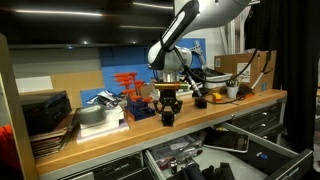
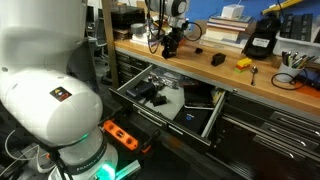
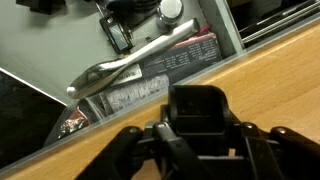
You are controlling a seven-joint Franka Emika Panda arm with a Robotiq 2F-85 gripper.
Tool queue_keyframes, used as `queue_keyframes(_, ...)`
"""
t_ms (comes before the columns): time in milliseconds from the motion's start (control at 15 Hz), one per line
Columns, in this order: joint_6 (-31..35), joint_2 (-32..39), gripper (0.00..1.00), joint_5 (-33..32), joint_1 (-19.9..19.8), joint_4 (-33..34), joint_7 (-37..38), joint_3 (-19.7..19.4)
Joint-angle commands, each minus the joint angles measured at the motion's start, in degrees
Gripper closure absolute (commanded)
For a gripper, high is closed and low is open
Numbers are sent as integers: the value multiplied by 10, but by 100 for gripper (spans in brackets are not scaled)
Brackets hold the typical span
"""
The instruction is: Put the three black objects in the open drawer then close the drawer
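My gripper should next move back off the bench and go down to let go of the black block clear of the tools, because the drawer's bare bottom is below and back.
My gripper (image 1: pixel 168 107) hangs over the front part of the wooden bench (image 1: pixel 250 100) and is shut on a small black block (image 1: pixel 167 117). In the wrist view the block (image 3: pixel 195 112) sits between the fingers of the gripper (image 3: pixel 200 140), over the wood near the bench edge. The open drawer (image 2: pixel 205 122) lies below the bench front, and a black item (image 2: pixel 148 92) lies among tools inside it. Another small black block (image 2: pixel 217 60) rests on the bench farther along. In this exterior view the gripper (image 2: pixel 170 40) holds its block (image 2: pixel 170 48) near the bench's far end.
Red T-handle hex keys (image 1: pixel 128 85) and stacked flat cases (image 1: pixel 45 115) stand behind the gripper. A yellow piece (image 2: pixel 243 63), a large black case (image 2: pixel 262 38) and books (image 2: pixel 225 25) sit on the bench. The drawer (image 3: pixel 60 60) holds a spoon (image 3: pixel 130 62) and tools.
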Motion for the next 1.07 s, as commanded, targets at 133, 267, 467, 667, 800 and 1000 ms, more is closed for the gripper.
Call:
queue_keyframes(133,7,-137,72,-10,14,-173,10,-8)
queue_keyframes(267,16,-181,72,-25,18,-235,28,-9)
queue_keyframes(467,32,-252,73,-44,14,-331,60,-7)
queue_keyframes(667,56,-306,73,-53,-5,-431,98,-9)
queue_keyframes(800,81,-335,73,-60,-25,-501,113,-16)
queue_keyframes(1000,119,-339,73,-73,-60,-565,104,-32)
